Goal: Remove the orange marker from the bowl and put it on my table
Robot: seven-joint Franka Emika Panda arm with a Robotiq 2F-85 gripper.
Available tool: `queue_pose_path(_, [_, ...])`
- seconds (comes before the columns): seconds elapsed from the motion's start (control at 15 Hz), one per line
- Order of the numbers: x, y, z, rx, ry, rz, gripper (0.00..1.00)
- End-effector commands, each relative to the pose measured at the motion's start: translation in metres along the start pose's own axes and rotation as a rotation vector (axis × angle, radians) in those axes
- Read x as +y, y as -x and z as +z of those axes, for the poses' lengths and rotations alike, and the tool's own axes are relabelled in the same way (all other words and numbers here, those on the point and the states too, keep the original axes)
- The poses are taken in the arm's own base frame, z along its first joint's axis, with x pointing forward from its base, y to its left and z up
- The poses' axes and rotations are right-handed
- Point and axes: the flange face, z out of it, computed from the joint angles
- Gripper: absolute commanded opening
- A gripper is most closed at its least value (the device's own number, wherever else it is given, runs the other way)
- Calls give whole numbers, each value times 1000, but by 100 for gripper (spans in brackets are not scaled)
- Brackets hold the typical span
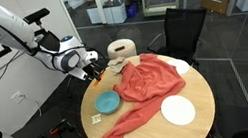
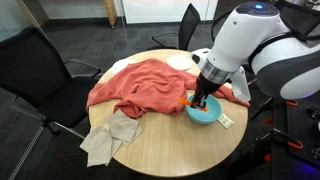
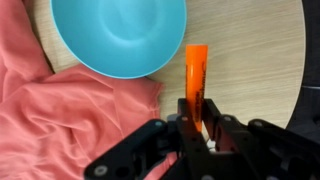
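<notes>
The gripper needs to move away from the teal-blue bowl next, toward the beige rag, and then lower the orange marker to the table.
My gripper (image 3: 198, 108) is shut on the orange marker (image 3: 196, 75), which sticks out from the jaws over bare table (image 3: 250, 60). The teal-blue bowl (image 3: 118, 35) lies just beside it and looks empty. In both exterior views the gripper (image 1: 91, 72) (image 2: 200, 97) hangs close to the bowl (image 1: 107, 102) (image 2: 205, 112) near the edge of the round wooden table (image 1: 176, 136) (image 2: 170, 145). A bit of the marker (image 2: 191, 103) shows at the bowl's rim.
A large red-orange cloth (image 1: 143, 88) (image 2: 145, 85) (image 3: 60, 120) covers the table's middle. A white plate (image 1: 179, 109) lies beside it. A beige rag (image 2: 110, 137) hangs off the edge. A beige stool (image 1: 121, 49) and black chairs (image 1: 183, 29) (image 2: 40, 70) stand around.
</notes>
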Motion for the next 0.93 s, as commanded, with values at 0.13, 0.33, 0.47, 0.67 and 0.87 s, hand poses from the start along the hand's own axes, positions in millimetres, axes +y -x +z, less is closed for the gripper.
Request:
queue_pose_path(0.13, [-25,-35,26,5,-32,12,5])
queue_pose_path(0.33, [-30,-49,54,2,-29,19,5])
queue_pose_path(0.47, [-33,-56,74,11,-30,7,5])
queue_pose_path(0.67, [-38,-64,101,40,-31,-11,5])
queue_pose_path(0.87, [-44,-65,127,55,-40,-21,5])
